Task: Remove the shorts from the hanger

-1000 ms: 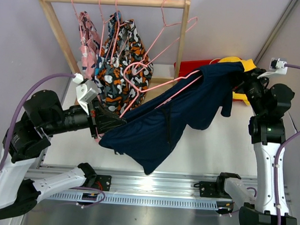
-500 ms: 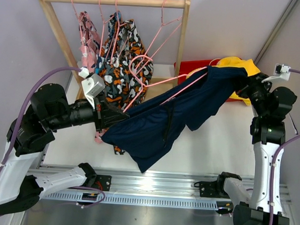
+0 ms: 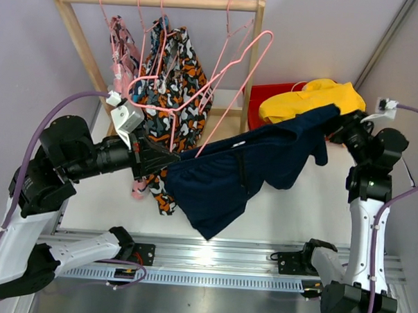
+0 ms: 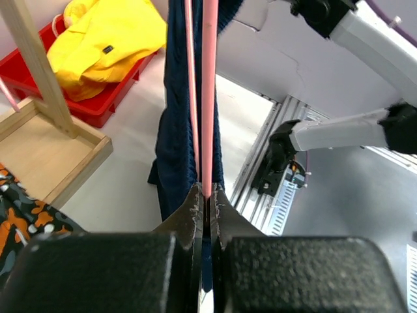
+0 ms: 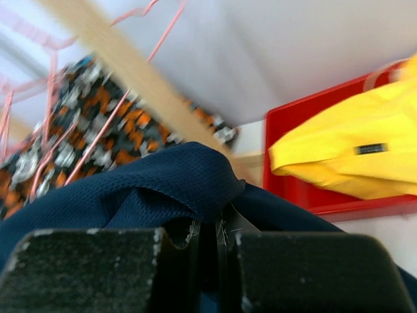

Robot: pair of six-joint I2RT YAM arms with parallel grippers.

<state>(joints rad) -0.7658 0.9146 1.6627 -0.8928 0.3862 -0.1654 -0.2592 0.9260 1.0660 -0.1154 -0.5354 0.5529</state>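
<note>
The navy shorts [image 3: 243,168] go outward over the red bin in my right gripper next, and it releases them there, where yellow shorts already lie.
The navy shorts [image 3: 243,168] hang stretched between my two grippers, above the table. My left gripper [image 3: 168,166] is shut on the thin wire of a pink hanger [image 3: 227,64]. That wire [image 4: 209,98] rises straight from the left gripper [image 4: 207,195], with the navy shorts [image 4: 176,130] hanging just behind it. The hanger's far end points up toward the rack. Whether any wire still sits inside the fabric cannot be told. My right gripper [image 3: 333,131] is shut on the shorts' other end; the navy shorts [image 5: 163,189] bunch over the right gripper [image 5: 218,228].
Yellow shorts [image 3: 312,98] lie in a red bin [image 3: 256,106] at the back right. The wooden rack [image 3: 254,54] holds camouflage shorts [image 3: 174,72], pink shorts [image 3: 120,49] and several pink hangers. A metal rail [image 3: 211,257] runs along the near edge.
The pink hanger has swung up and left, away from the shorts' top edge, and now points at the rack. The navy shorts have sagged into a lower, flatter span.
</note>
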